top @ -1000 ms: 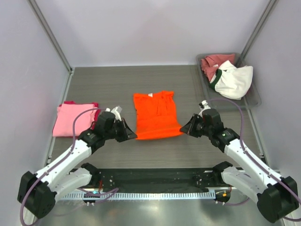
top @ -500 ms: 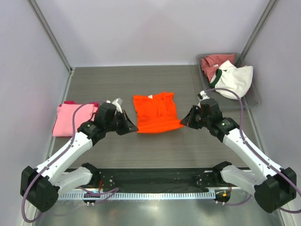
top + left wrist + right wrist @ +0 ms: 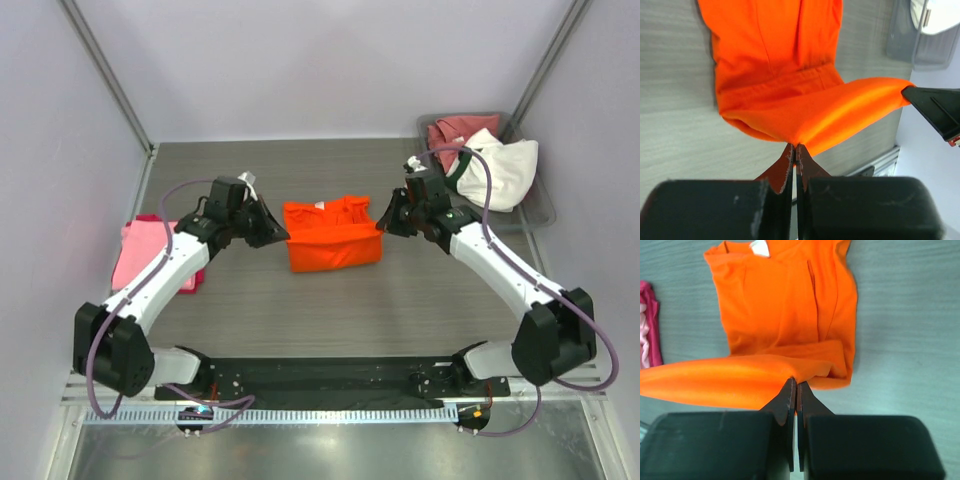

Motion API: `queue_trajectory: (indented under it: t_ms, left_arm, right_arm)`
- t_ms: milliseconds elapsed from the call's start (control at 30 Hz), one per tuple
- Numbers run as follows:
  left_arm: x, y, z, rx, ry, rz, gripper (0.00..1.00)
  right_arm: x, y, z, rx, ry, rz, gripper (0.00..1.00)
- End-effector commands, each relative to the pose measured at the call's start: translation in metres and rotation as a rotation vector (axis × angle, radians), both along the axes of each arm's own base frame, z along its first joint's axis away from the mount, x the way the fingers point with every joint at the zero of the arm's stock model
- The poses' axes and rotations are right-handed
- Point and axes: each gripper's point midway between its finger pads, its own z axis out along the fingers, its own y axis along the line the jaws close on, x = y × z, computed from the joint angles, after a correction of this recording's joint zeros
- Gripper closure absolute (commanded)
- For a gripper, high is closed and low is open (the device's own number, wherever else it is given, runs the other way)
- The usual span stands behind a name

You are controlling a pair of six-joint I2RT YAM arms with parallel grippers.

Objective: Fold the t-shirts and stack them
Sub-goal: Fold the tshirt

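Next, my right gripper carries the hem corner outward, then down onto the t-shirt's far bin-side shoulder and releases it. The orange t-shirt's collar half still lies uncovered.
The bright orange t-shirt lies mid-table with its near hem lifted and carried back over itself. My left gripper is shut on the hem's left corner. My right gripper is shut on the hem's right corner. The hem hangs stretched between them above the shirt body. A folded light pink t-shirt lies on a magenta one at the left. A dusty rose-red t-shirt and a white one with a dark green collar sit in the bin.
A grey bin stands at the back right against the wall. Grey walls enclose the table on three sides. The magenta and pink stack shows at the left edge of the right wrist view. The black base rail runs along the near edge.
Both grippers have moved away from the near edge toward the back, carrying the orange shirt's near hem up and over its body, so the shirt looks shorter.
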Motion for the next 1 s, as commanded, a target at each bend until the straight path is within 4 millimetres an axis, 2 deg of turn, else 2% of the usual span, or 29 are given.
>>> queue_trajectory:
  t_ms: [0, 33, 67, 133, 167, 233, 267, 300, 367, 400, 433, 467, 500, 533, 600, 667, 700, 733, 767, 800, 833, 900, 933, 967]
  left_arm:
    - [0.026, 0.000, 0.016, -0.020, -0.047, 0.006, 1.00]
    - [0.034, -0.001, 0.022, -0.025, -0.060, 0.011, 1.00]
    - [0.041, -0.002, 0.013, -0.017, -0.034, 0.015, 1.00]
    - [0.054, 0.000, 0.013, -0.017, -0.035, 0.030, 1.00]
    - [0.065, -0.001, 0.008, -0.014, -0.022, 0.038, 1.00]
    - [0.077, 0.001, 0.004, -0.018, -0.011, 0.051, 1.00]
    - [0.085, 0.000, 0.009, -0.027, -0.021, 0.053, 1.00]
    - [0.093, 0.000, -0.002, -0.024, 0.006, 0.061, 1.00]
    - [0.107, 0.005, -0.006, -0.027, 0.011, 0.085, 1.00]
    - [0.119, 0.006, -0.013, -0.028, 0.021, 0.094, 1.00]
    - [0.127, 0.009, -0.015, -0.030, 0.024, 0.107, 1.00]
    - [0.133, 0.011, -0.020, -0.030, 0.031, 0.112, 1.00]
    - [0.143, 0.012, -0.018, -0.031, 0.022, 0.117, 1.00]
    - [0.151, 0.015, -0.037, -0.023, 0.061, 0.129, 1.00]
    - [0.166, 0.020, -0.041, -0.041, 0.060, 0.141, 1.00]
    - [0.183, 0.025, -0.053, -0.053, 0.080, 0.158, 1.00]
    - [0.188, 0.025, -0.057, -0.062, 0.089, 0.152, 0.96]
    - [0.197, 0.023, -0.058, -0.068, 0.077, 0.137, 0.86]
    - [0.201, 0.022, -0.057, -0.062, 0.062, 0.126, 0.48]
    - [0.203, 0.025, -0.057, -0.044, 0.060, 0.129, 0.36]
    - [0.205, 0.026, -0.052, -0.034, 0.043, 0.125, 0.24]
    - [0.201, 0.032, -0.036, 0.000, -0.004, 0.124, 0.10]
    - [0.200, 0.039, -0.028, 0.032, -0.032, 0.148, 0.09]
    - [0.192, 0.044, -0.032, 0.056, -0.025, 0.157, 0.08]
  right_arm:
    - [0.037, -0.004, 0.017, -0.022, -0.093, -0.029, 0.99]
    - [0.048, -0.002, 0.016, -0.016, -0.092, -0.027, 0.99]
    - [0.054, -0.001, 0.015, -0.012, -0.094, -0.025, 0.99]
    - [0.069, 0.003, 0.019, -0.003, -0.118, -0.018, 0.99]
    - [0.076, 0.002, 0.010, -0.005, -0.101, -0.021, 0.99]
    - [0.091, 0.002, 0.016, 0.006, -0.128, -0.027, 0.99]
    - [0.098, 0.003, 0.005, 0.005, -0.111, -0.023, 0.99]
    - [0.104, 0.002, 0.004, 0.016, -0.110, -0.022, 0.99]
    - [0.122, 0.006, 0.007, 0.040, -0.126, -0.014, 0.99]
    - [0.130, 0.007, -0.009, 0.042, -0.094, -0.007, 0.99]
    - [0.142, 0.009, -0.003, 0.056, -0.115, -0.008, 0.99]
    - [0.149, 0.010, -0.006, 0.070, -0.109, -0.015, 0.99]
    - [0.155, 0.012, -0.025, 0.084, -0.072, -0.005, 0.99]
    - [0.167, 0.014, -0.019, 0.103, -0.098, -0.007, 0.99]
    - [0.180, 0.015, -0.028, 0.124, -0.097, -0.013, 0.99]
    - [0.199, 0.020, -0.034, 0.155, -0.108, 0.000, 0.96]
    - [0.206, 0.020, -0.034, 0.159, -0.116, 0.000, 0.89]
    - [0.217, 0.021, -0.039, 0.159, -0.115, -0.012, 0.72]
    - [0.221, 0.018, -0.040, 0.151, -0.118, -0.038, 0.41]
    - [0.225, 0.014, -0.039, 0.143, -0.126, -0.065, 0.24]
    - [0.224, 0.012, -0.035, 0.141, -0.144, -0.080, 0.01]
    - [0.220, 0.010, -0.027, 0.139, -0.166, -0.082, 0.00]
    - [0.212, 0.009, -0.032, 0.128, -0.160, -0.070, 0.00]
    - [0.207, 0.007, -0.017, 0.130, -0.183, -0.072, 0.00]
